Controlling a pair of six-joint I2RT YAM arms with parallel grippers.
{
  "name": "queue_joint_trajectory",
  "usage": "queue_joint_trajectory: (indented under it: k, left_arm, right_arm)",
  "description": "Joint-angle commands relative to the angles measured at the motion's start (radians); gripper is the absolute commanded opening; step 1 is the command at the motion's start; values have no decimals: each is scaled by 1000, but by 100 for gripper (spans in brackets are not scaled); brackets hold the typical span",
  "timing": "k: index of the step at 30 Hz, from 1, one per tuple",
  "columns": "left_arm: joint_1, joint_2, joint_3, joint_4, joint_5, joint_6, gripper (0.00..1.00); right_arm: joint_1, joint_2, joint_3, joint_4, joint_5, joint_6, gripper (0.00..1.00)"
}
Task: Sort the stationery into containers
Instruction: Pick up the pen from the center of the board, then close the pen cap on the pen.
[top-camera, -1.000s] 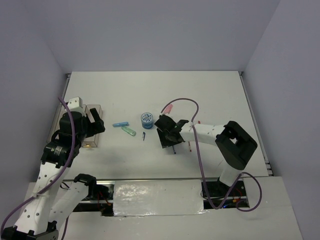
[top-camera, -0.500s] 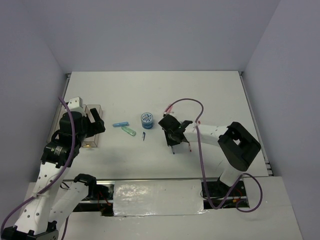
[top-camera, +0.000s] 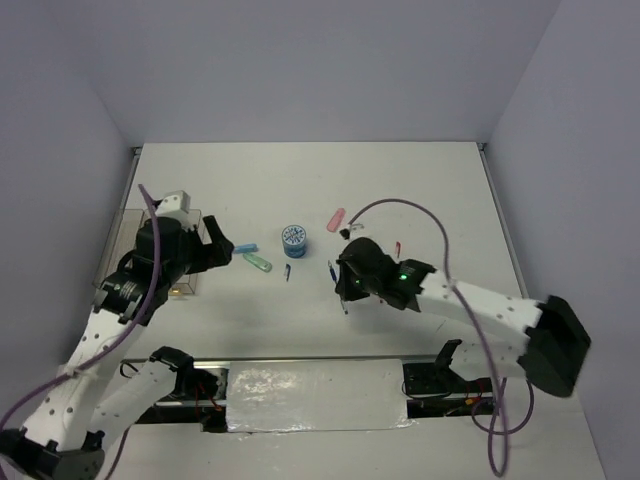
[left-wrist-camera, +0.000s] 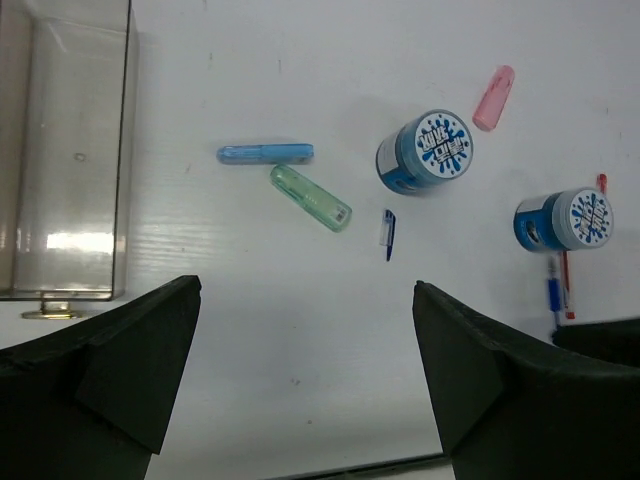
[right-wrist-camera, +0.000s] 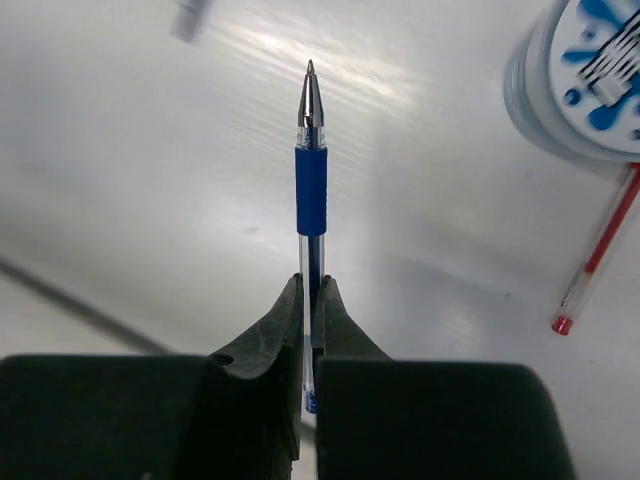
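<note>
The left gripper will next go down past the green bar (left-wrist-camera: 311, 198) onto the blue pen cap (left-wrist-camera: 388, 235), because the cap is below the gripper and to its right in the top view.
My right gripper (right-wrist-camera: 312, 285) is shut on a blue pen (right-wrist-camera: 311, 188). The pen's tip points away from the jaws, above the white table. Beside it lie a red pen (right-wrist-camera: 598, 252) and a blue jar (right-wrist-camera: 592, 78) with a patterned white top. My left gripper (left-wrist-camera: 305, 288) hangs open and holds nothing, above bare table. Beyond it lie a light-blue bar (left-wrist-camera: 265, 153), a green bar (left-wrist-camera: 311, 198), a second blue jar (left-wrist-camera: 425, 152) and a pink bar (left-wrist-camera: 493, 84). The clear container (left-wrist-camera: 70, 150) stands at the left of that view.
A small blue pen cap (left-wrist-camera: 388, 233) lies loose between the green bar and the jars. From above, the container (top-camera: 181, 289) sits at the table's left edge, under my left arm. Grey walls close the table on three sides.
My right gripper has shut on the blue pen and the arm has stretched out lower in the top view. My left gripper has moved right, away from the container toward the bars.
</note>
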Motion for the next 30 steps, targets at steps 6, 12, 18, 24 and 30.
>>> queue_joint_trajectory:
  k: [6, 12, 18, 24, 30]
  left_arm:
    - [-466, 350, 69, 172, -199, -182, 98]
    - [-556, 655, 132, 214, -274, -193, 92]
    - [-555, 838, 198, 221, -323, -172, 79]
    - [-538, 941, 224, 257, -334, -156, 76]
    - [-501, 993, 218, 290, -302, -140, 71]
  right_arm:
    - [19, -497, 109, -268, 145, 79, 0]
    - [19, -671, 129, -408, 193, 90, 0]
    - [21, -688, 129, -436, 196, 76, 0]
    - [21, -678, 122, -419, 201, 64, 0]
    - [19, -688, 122, -422, 208, 55, 0]
